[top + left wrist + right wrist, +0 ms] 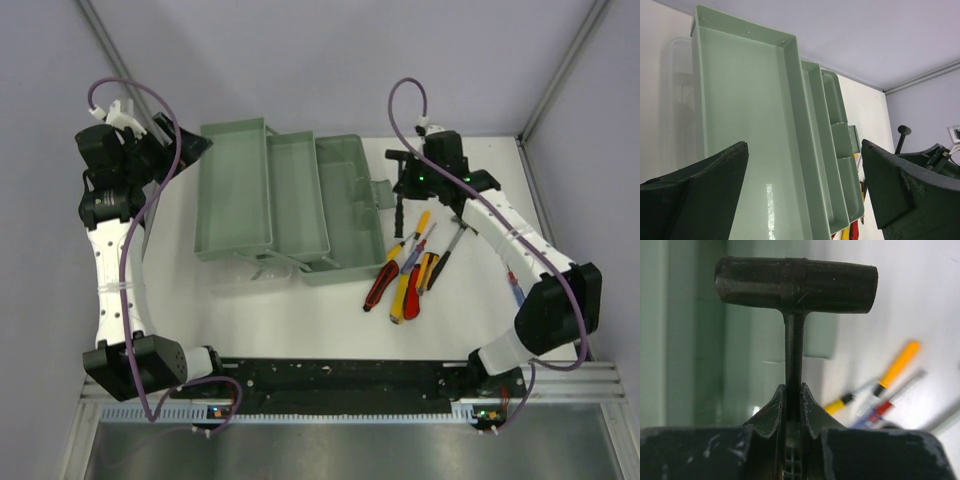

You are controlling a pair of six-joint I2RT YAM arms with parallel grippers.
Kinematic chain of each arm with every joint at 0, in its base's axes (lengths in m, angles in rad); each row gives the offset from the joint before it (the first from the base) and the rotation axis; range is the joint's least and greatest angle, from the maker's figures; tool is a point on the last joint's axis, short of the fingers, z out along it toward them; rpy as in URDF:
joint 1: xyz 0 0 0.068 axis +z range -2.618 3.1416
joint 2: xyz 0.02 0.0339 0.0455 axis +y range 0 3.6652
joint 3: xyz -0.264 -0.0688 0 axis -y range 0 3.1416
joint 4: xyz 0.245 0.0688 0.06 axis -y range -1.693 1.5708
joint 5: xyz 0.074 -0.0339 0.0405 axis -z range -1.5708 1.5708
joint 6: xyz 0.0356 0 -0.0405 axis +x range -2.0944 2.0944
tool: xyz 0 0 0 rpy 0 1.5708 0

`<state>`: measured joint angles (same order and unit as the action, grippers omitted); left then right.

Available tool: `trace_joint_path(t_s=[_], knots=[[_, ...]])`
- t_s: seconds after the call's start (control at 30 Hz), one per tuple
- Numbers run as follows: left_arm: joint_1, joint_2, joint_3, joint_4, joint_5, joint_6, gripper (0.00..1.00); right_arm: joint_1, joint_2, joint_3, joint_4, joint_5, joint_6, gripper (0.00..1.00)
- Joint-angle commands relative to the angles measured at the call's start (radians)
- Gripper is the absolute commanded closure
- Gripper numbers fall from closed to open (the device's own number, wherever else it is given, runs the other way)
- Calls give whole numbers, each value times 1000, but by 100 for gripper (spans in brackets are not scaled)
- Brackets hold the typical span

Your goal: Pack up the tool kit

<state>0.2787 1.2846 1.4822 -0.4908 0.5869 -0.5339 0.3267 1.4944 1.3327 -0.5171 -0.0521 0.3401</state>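
Note:
My right gripper is to cross the rim of the toolbox section nearest the hammer and lower to its bottom beside the middle tray, as it's open and empty.
The grey-green toolbox (pixel 235 190) lies open in the middle of the table, its tiered trays (pixel 827 150) spread out and showing nothing inside. My right gripper (pixel 793 390) is shut on the thin shaft of the black hammer (pixel 796 285), whose head points away from the wrist. From above, the hammer (pixel 399 215) and right gripper (pixel 404 186) sit just right of the toolbox. My left gripper (pixel 804 145) is open, holds nothing and hovers at the box's far left corner (pixel 185 145). Screwdrivers (pixel 418 228) and red-handled pliers (pixel 380 285) lie on the table right of the box.
A yellow-handled tool (pixel 402 295) lies among the loose tools in front of the right arm. A blue-handled screwdriver (pixel 516 290) rests beneath the right arm. A black rail (pixel 340 375) runs along the near edge. Grey walls close in the back and sides.

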Motion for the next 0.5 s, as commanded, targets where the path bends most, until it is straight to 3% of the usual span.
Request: trace_joint_path(t_s=[0.0,0.23,0.47], knots=[[-3,-47,7,47,25,-26,3,142,119,132,87,-28,117,100],[-6,-82,-37,61,57,-64,4,251,366,282,126,-15,312,100],[-29,-123,-77,35,33,-66,5,307,530,384,106,27,316,100]])
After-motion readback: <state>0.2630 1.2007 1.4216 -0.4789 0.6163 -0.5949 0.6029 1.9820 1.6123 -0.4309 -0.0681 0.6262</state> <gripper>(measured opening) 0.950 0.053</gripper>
